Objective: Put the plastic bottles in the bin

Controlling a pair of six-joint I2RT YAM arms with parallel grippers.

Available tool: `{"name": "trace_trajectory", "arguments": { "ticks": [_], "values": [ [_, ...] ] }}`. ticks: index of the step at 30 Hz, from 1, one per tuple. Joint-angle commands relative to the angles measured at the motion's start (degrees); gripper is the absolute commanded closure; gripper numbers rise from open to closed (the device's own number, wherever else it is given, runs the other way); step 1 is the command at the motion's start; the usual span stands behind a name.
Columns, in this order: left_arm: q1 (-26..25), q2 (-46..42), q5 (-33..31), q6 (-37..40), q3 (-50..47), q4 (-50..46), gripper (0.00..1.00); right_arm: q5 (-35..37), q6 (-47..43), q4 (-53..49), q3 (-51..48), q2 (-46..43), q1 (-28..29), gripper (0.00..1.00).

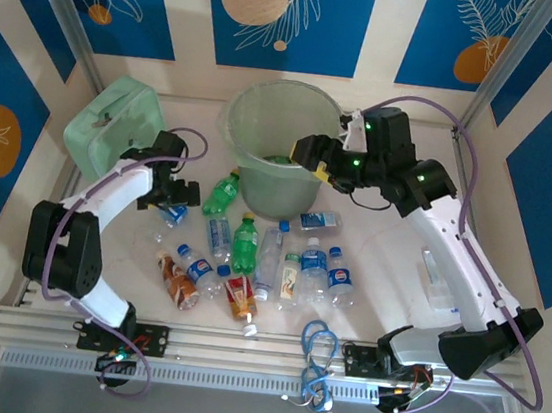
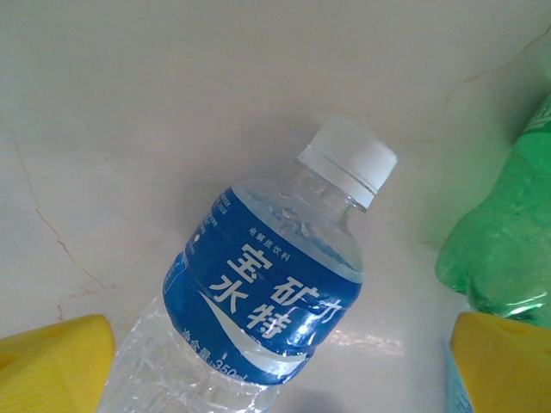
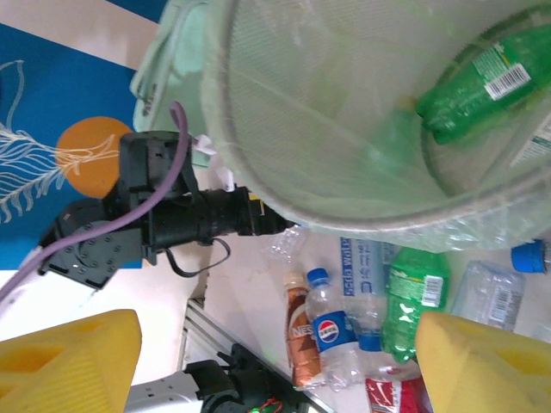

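Note:
My left gripper will next lower its open fingers to both sides of the clear bottle [image 1: 172,215] at the cap end of the label, and then close.
My left gripper [image 1: 178,201] is low over the table, open. Its yellow fingers [image 2: 53,366] stand well apart on either side of a clear bottle [image 2: 274,284] with a blue label and white cap, and touch nothing. That bottle [image 1: 172,215] lies left of the bin. My right gripper [image 1: 318,158] hangs open over the right rim of the round pale green bin [image 1: 259,179], nothing between its fingers [image 3: 482,357]. A green bottle [image 3: 478,82] lies inside the bin [image 3: 284,155]. Several more bottles lie in front of the bin, among them a green one [image 1: 244,244] and a Pepsi one [image 3: 334,331].
A mint-green soft case [image 1: 113,126] stands at the back left, close behind my left arm. Another green bottle [image 2: 506,241] lies just right of the left gripper. A blue cable loop [image 1: 317,345] lies by the near rail. Patterned walls close in the table.

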Motion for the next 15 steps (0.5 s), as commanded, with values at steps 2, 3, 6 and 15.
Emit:
{"name": "trace_trajectory", "arguments": {
  "ticks": [2,3,6,15],
  "values": [
    [0.5,3.2,-0.4,3.2,2.5,-1.9,0.0,0.4,1.2,1.8,-2.1,-2.9,0.0,0.16],
    [0.4,3.8,-1.1,3.6,2.8,-2.0,0.0,0.4,1.2,1.9,-2.3,-3.0,0.0,0.16],
    [0.3,5.5,-3.3,4.5,2.9,-2.0,0.0,0.3,1.2,1.8,-2.9,-3.2,0.0,0.16],
    [0.5,9.7,-5.3,5.1,2.7,-0.7,0.03,0.2,0.9,1.8,-3.7,-3.6,-0.3,0.16]
  ]
}}
